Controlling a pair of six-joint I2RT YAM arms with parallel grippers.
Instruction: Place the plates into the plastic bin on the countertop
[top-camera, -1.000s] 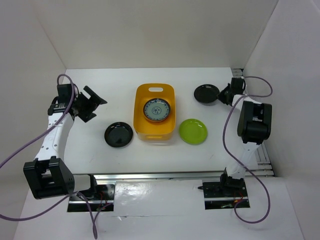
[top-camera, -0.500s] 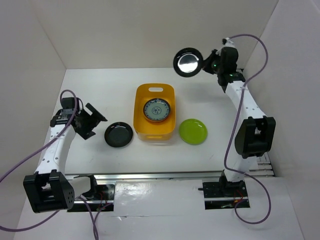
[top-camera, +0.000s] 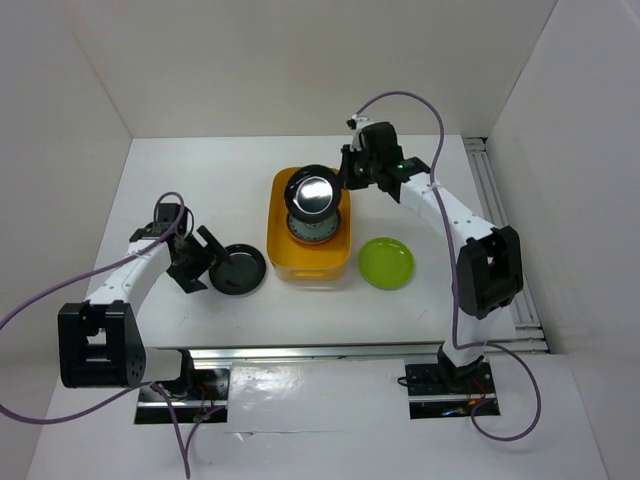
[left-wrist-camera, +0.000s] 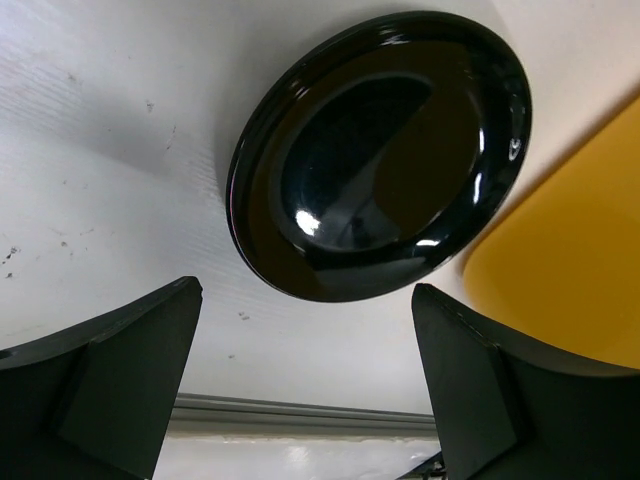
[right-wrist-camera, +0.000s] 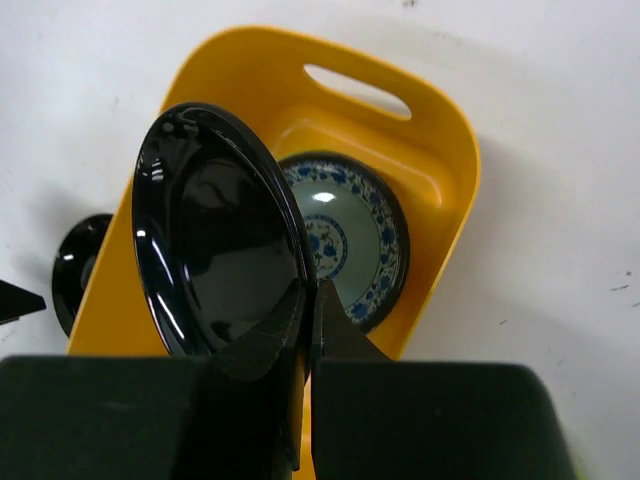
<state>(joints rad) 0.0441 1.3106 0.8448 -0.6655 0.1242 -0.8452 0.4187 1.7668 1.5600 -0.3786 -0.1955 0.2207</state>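
My right gripper lowers the black plate over the blue-patterned plate (top-camera: 314, 224) (right-wrist-camera: 341, 242) next, since the black plate still hangs tilted above the bin.
The yellow-orange plastic bin (top-camera: 282, 245) stands mid-countertop with a blue-patterned plate (right-wrist-camera: 365, 240) lying flat in it. My right gripper (top-camera: 343, 180) is shut on the rim of a glossy black plate (top-camera: 313, 194), held tilted over the bin; in the right wrist view that black plate (right-wrist-camera: 215, 250) stands on edge in front of the bin (right-wrist-camera: 440, 150). A second black plate (top-camera: 238, 269) lies left of the bin, large in the left wrist view (left-wrist-camera: 385, 150). My left gripper (top-camera: 205, 262) is open just left of it, its fingers (left-wrist-camera: 120, 380) short of the rim. A lime green plate (top-camera: 387, 262) lies right of the bin.
White walls close in the countertop (top-camera: 190, 190) on three sides. A metal rail (top-camera: 350, 351) runs along the near edge, with both arm bases below it. Purple cables loop off each arm.
My right arm has swung the black plate from the back right up to a spot over the bin. The left arm has dropped toward the black plate beside the bin.
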